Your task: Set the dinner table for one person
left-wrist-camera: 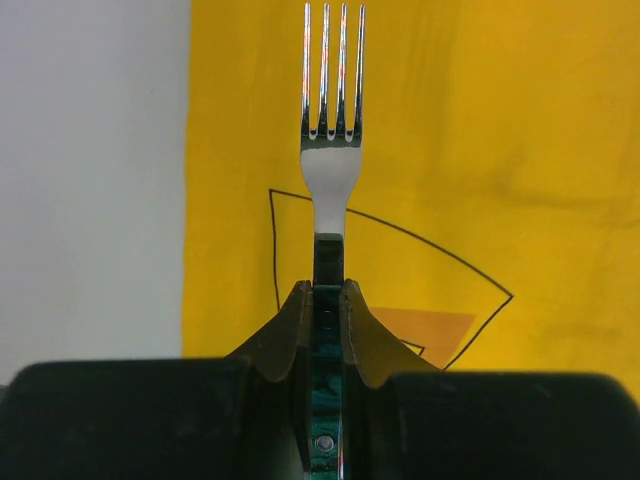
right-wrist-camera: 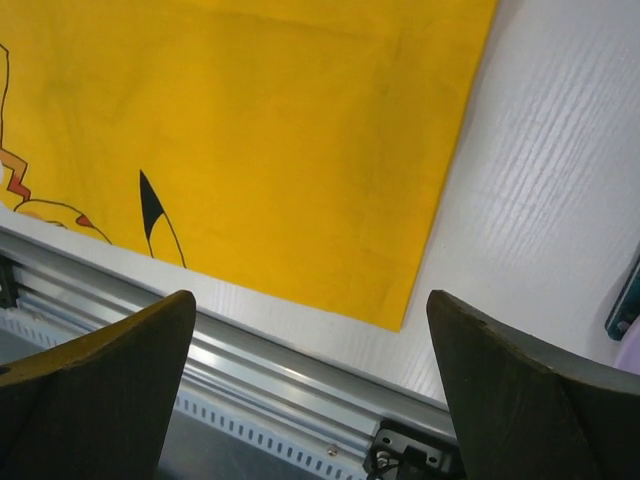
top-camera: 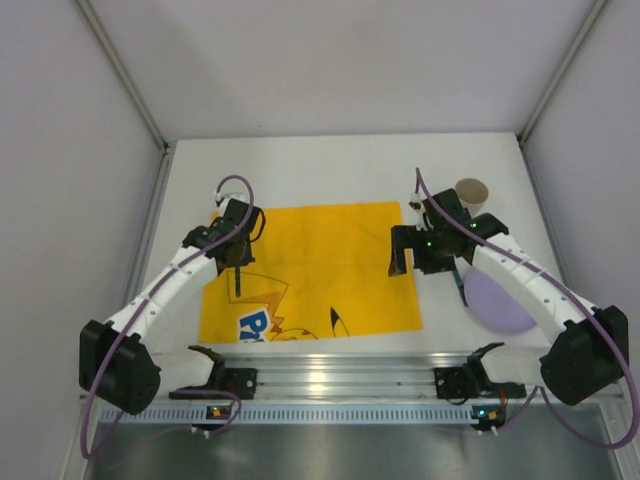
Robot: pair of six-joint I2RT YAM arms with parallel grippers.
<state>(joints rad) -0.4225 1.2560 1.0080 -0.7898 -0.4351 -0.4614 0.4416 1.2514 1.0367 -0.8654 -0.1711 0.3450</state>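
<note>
The fork [top-camera: 238, 282] is held above the placemat near the edge farthest from the purple plate, so the left gripper needs to lower the fork onto the placemat [top-camera: 330, 265] beside that edge.
The white dinner table [top-camera: 300, 165] carries a yellow cartoon-printed placemat [top-camera: 330, 265]. My left gripper [top-camera: 238, 256] is shut on a fork [top-camera: 238, 282] and holds it over the placemat's left part. In the left wrist view the gripper [left-wrist-camera: 328, 295] clamps the fork's dark green handle, and the steel tines [left-wrist-camera: 332, 70] point away over the placemat [left-wrist-camera: 480, 120], close to its left edge. My right gripper [top-camera: 410, 262] is open and empty above the placemat's right edge. In the right wrist view it [right-wrist-camera: 310, 296] hovers over the placemat's near right corner [right-wrist-camera: 400, 315].
A purple plate [top-camera: 495, 300] lies right of the placemat, partly under the right arm. A tan paper cup [top-camera: 471, 192] stands at the back right. A teal-handled item [right-wrist-camera: 625, 300] shows at the right wrist view's edge. A metal rail [top-camera: 330, 375] runs along the near edge.
</note>
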